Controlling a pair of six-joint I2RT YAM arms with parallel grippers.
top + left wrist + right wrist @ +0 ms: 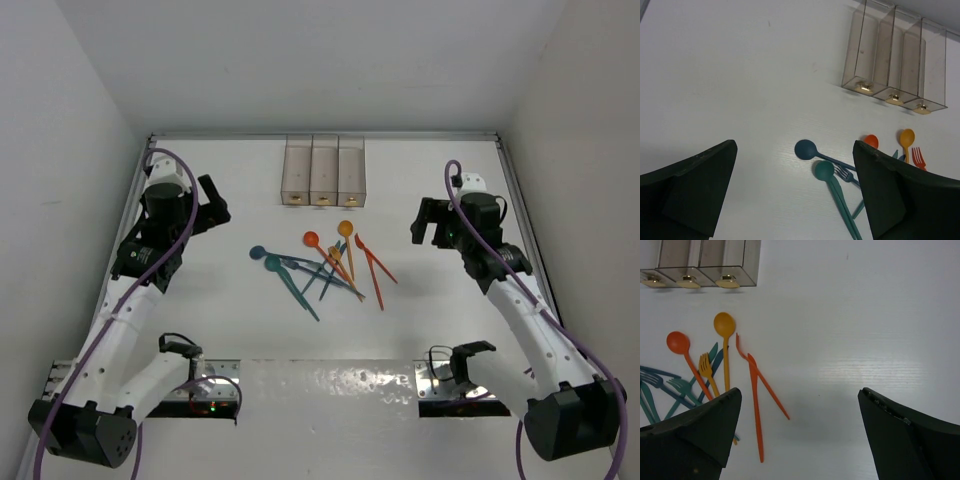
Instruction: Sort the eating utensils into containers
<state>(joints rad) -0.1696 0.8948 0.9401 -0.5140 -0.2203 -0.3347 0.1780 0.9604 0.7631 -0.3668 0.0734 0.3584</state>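
Note:
My right gripper needs to move down and to the left in the top view next, onto the thin orange utensil's handle, because that utensil lies across the red knife.
Several thin plastic utensils (325, 265) lie in a loose pile mid-table: a blue spoon (806, 149), a teal spoon (824, 170), a red spoon (678, 342), an orange spoon (724, 324), an orange fork (705, 363) and a red fork and a red knife. Three joined clear brownish bins (323, 171) stand at the back; they also show in the left wrist view (895, 60) and the right wrist view (705, 260). My left gripper (212, 207) is open and empty, left of the pile. My right gripper (430, 222) is open and empty, right of the pile.
White walls close the table on the left, back and right. A metal strip (330, 385) with both arm bases runs along the near edge.

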